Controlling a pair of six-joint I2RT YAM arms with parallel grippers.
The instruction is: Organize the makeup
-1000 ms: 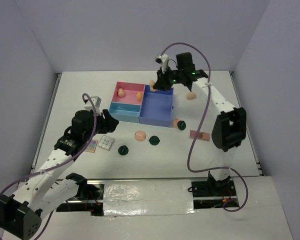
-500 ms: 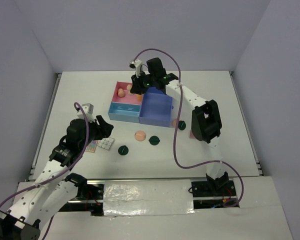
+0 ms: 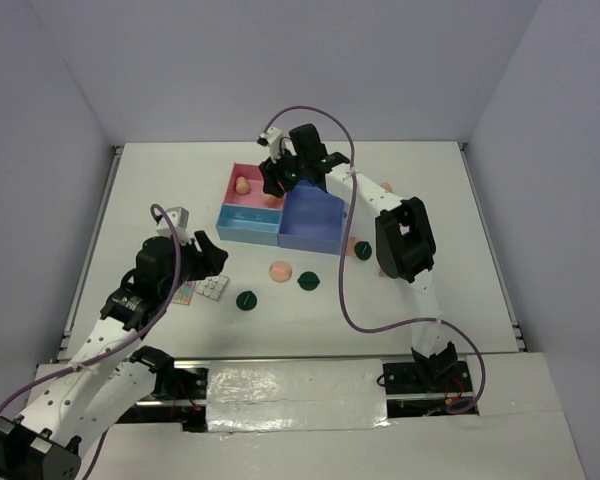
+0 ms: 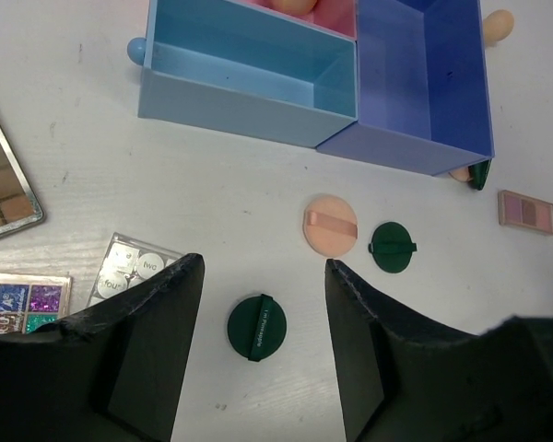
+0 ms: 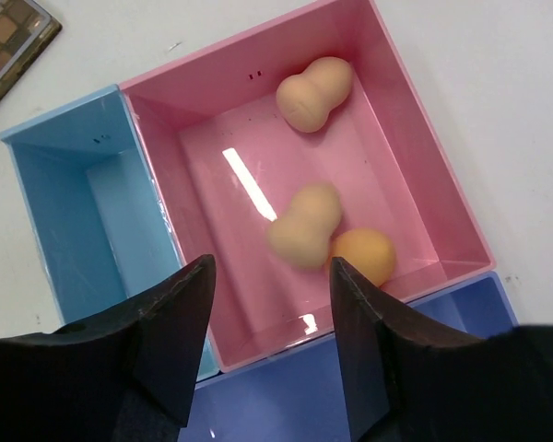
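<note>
I next need to move my right gripper past the dark blue compartment and down onto the loose sponge, which lies below it, to the right in the top view.
My right gripper (image 5: 272, 267) is open above the pink compartment (image 5: 396, 138), empty. Three peach sponges lie in it: one at the back (image 5: 314, 92), a blurred one (image 5: 305, 226) and a rounder one (image 5: 362, 253) against it. In the top view the right gripper (image 3: 273, 182) hangs over that compartment. My left gripper (image 4: 264, 262) is open and empty above a dark green powder puff (image 4: 256, 327). A peach puff (image 4: 331, 226), a green puff (image 4: 393, 249) and a pink palette (image 4: 526, 212) lie beyond it. Another sponge (image 3: 387, 187) lies right of the tray.
The tray also has a light blue compartment (image 4: 249, 64) and a dark blue one (image 4: 424, 83). Eyeshadow palettes (image 4: 134, 267) lie left of my left gripper (image 3: 212, 255). A third green puff (image 3: 363, 250) sits at the dark blue compartment's front corner.
My right gripper moved left from the dark blue compartment to over the pink one, where more sponges now lie. My left arm drew back slightly toward the near left.
</note>
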